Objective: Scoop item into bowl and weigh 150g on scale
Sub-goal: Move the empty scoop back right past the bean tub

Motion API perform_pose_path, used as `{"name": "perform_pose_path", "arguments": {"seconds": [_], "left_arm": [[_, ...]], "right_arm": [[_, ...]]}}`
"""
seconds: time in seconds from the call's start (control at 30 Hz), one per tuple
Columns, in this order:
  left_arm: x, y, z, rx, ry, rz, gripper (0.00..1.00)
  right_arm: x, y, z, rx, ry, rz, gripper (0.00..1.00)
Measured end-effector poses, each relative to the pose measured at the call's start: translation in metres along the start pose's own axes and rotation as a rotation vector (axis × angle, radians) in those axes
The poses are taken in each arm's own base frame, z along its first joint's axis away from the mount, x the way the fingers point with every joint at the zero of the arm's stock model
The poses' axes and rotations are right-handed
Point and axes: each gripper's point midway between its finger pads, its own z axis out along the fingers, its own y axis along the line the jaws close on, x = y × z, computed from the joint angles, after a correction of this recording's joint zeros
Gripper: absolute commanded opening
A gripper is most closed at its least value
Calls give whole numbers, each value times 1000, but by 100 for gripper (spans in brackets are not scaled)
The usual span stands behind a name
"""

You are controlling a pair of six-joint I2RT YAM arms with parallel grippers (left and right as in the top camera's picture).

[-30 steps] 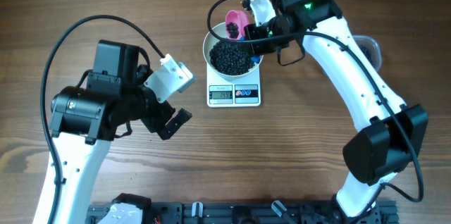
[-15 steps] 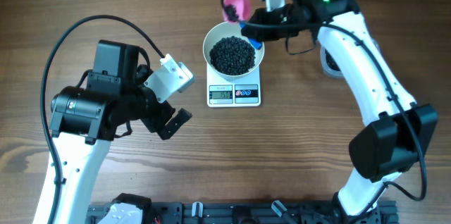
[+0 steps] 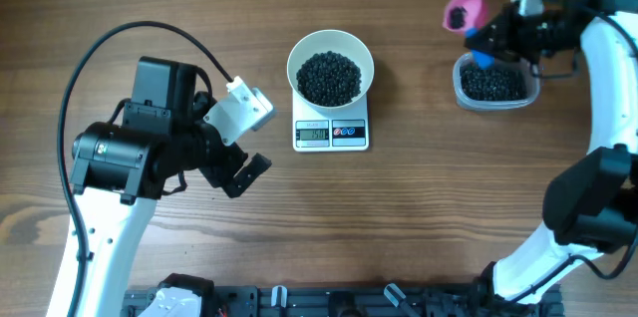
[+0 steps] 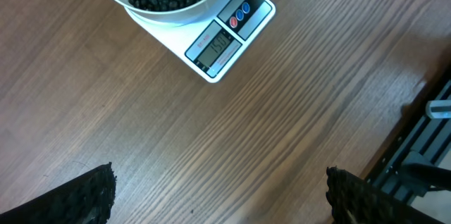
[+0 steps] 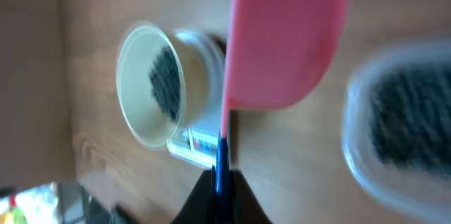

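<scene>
The bare wood is below and back of my right gripper, which should next tip the scoop over the tub (image 3: 492,84), then move back and down to release.
The white bowl (image 3: 330,61) sits on the white scale (image 3: 332,133), filled with the black beads, the item (image 3: 330,77). Both show in the left wrist view, bowl (image 4: 169,14) and scale (image 4: 229,41) at the top. My left gripper (image 3: 242,174) hangs open over bare wood at the left, nothing between its fingertips (image 4: 84,196). My right gripper (image 3: 495,38) is shut on the blue handle of a pink scoop (image 3: 462,10), held beside the clear tub (image 3: 492,84) of beads at the far right. In the right wrist view the scoop (image 5: 285,34) blocks much of the scene.
A black rail with fixtures (image 3: 329,302) runs along the table's front edge. The left arm's body and cable (image 3: 130,158) fill the left side. The right arm (image 3: 608,158) rises along the right edge.
My right gripper has carried the pink scoop from over the bowl to the right, ending beside the clear tub. The left arm has not moved.
</scene>
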Motion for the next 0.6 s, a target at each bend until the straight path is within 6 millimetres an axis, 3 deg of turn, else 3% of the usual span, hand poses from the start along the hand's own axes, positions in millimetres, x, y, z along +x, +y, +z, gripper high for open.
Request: {"name": "perform_pose_path", "arguments": {"seconds": [0.17,0.33,0.43,0.6], "left_arm": [[0,0,0,-1,-1,1,100],[0,0,0,0,-1,1,100],[0,0,0,0,-1,1,100],[0,0,0,0,-1,0,100]], "right_arm": [[38,-56,-25,220,127,61,4],[47,-108,-31,610,207,18,4],[51,-118,-22,817,256,-37,4],[45,-105,-23,1079,271,-161,4]]}}
